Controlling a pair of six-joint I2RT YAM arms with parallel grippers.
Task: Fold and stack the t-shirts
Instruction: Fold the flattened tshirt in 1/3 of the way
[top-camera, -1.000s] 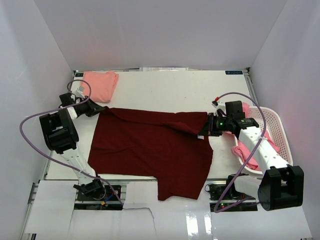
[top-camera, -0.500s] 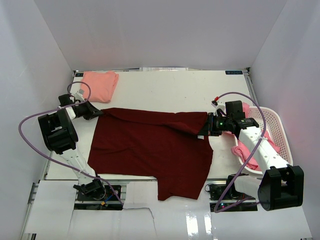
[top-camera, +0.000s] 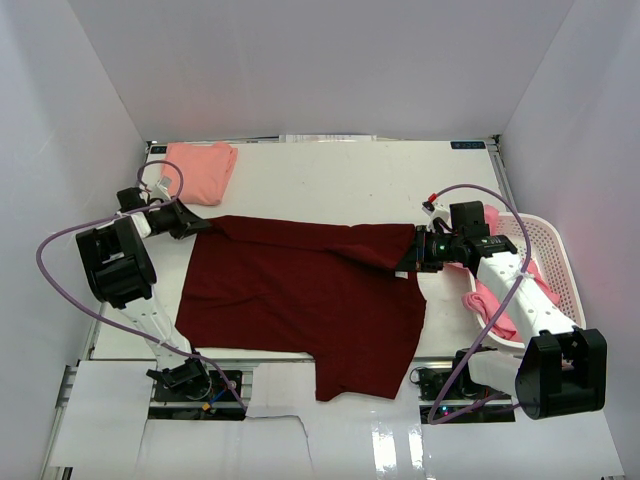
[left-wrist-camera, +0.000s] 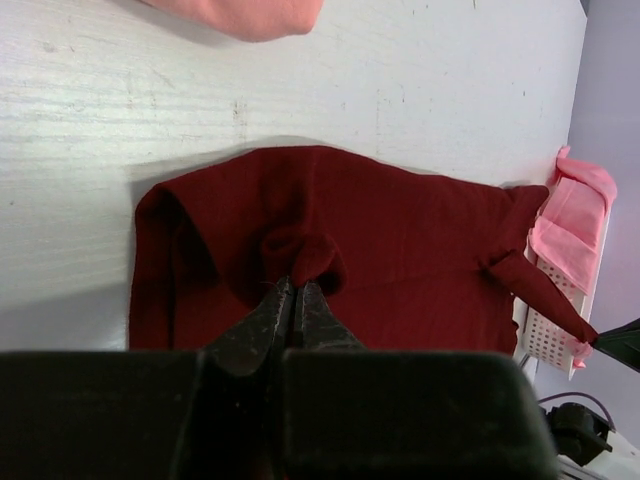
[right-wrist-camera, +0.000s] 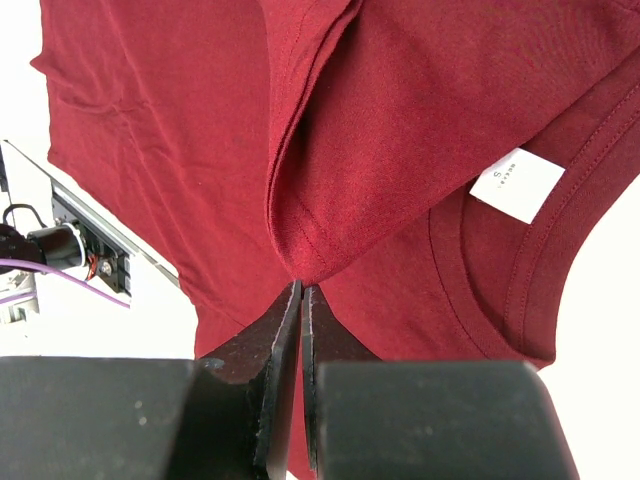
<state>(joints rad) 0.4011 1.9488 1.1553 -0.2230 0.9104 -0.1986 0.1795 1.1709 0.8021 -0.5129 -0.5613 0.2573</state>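
The left gripper moves slightly to the left in the wrist view next and opens its pinch, as the shirt's far corner (left-wrist-camera: 158, 204) lies on that side of it.
A dark maroon t-shirt (top-camera: 300, 290) lies spread across the table, one sleeve hanging over the near edge. My left gripper (top-camera: 196, 226) is shut on a pinch of its fabric at the far left corner (left-wrist-camera: 300, 255). My right gripper (top-camera: 408, 254) is shut on a folded sleeve edge (right-wrist-camera: 310, 250) at the shirt's right side, close to the collar and its white label (right-wrist-camera: 518, 185). A folded salmon t-shirt (top-camera: 200, 168) rests at the far left corner. Brighter pink t-shirts (top-camera: 492, 300) hang from the basket.
A white mesh basket (top-camera: 553, 262) sits at the right table edge under my right arm. Purple cables loop from both arms. White walls close in the table on three sides.
The left gripper has drawn the shirt's far left corner slightly nearer. The right gripper has held still.
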